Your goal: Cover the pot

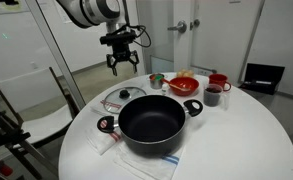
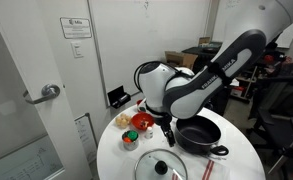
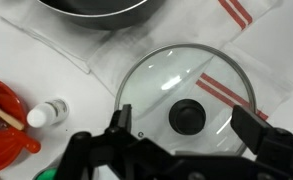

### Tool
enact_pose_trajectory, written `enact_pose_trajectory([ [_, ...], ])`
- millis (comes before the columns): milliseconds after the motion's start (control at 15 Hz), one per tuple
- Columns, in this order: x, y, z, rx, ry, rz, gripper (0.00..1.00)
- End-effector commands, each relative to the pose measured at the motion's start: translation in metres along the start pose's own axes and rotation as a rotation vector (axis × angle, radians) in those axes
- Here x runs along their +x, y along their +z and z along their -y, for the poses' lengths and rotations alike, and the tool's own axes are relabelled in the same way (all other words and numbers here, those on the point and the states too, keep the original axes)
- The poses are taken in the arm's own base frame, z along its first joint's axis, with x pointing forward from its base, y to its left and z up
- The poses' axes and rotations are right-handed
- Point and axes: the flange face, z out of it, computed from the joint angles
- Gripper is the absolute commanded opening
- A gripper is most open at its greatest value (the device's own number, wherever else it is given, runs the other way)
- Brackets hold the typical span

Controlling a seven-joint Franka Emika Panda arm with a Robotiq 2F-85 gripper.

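The glass lid's black knob is below my open gripper, so I will next lower my gripper over it and close my fingers around the knob.
The large black pot point(image 1: 152, 120) with black side handles sits uncovered on a cloth on the round white table; it also shows in an exterior view point(image 2: 198, 134) and at the top edge of the wrist view point(image 3: 96, 8). A glass lid point(image 1: 124, 96) with a black knob lies flat beside it, also seen in an exterior view point(image 2: 161, 166). In the wrist view the lid point(image 3: 151, 85) lies directly below, its knob point(image 3: 188, 116) between my fingers. My gripper point(image 1: 123, 63) point(image 2: 167, 136) point(image 3: 186, 130) hangs open and empty above the lid.
A red bowl point(image 1: 184, 85), a red mug point(image 1: 217, 84) and small cups stand at the table's far side. In the wrist view a red bowl point(image 3: 4, 135) and a small white bottle point(image 3: 48, 113) lie left of the lid. A white towel with red stripes point(image 3: 236, 15) lies under it.
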Motion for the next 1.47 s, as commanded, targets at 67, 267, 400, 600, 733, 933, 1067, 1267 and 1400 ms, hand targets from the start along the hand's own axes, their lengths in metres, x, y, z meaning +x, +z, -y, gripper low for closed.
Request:
enact_pose_trajectory([
  [67, 0.035, 0.043, 0.002, -0.019, -0.093, -0.008, 1.0],
  [267, 0.056, 0.069, 0.013, -0.05, -0.15, -0.01, 1.0],
  [400, 0.067, 0.08, 0.02, -0.066, -0.186, -0.015, 1.0],
  [600, 0.077, 0.093, 0.027, -0.062, -0.22, -0.013, 1.0],
  [733, 0.079, 0.098, 0.027, -0.055, -0.232, -0.01, 1.0],
  [933, 0.078, 0.104, 0.022, -0.038, -0.24, -0.003, 1.0],
  [1067, 0.075, 0.107, 0.018, -0.031, -0.24, 0.007, 1.0],
  [1267, 0.074, 0.109, 0.016, -0.027, -0.24, 0.019, 1.0],
  [1400, 0.074, 0.108, 0.015, -0.023, -0.236, 0.022, 1.0],
])
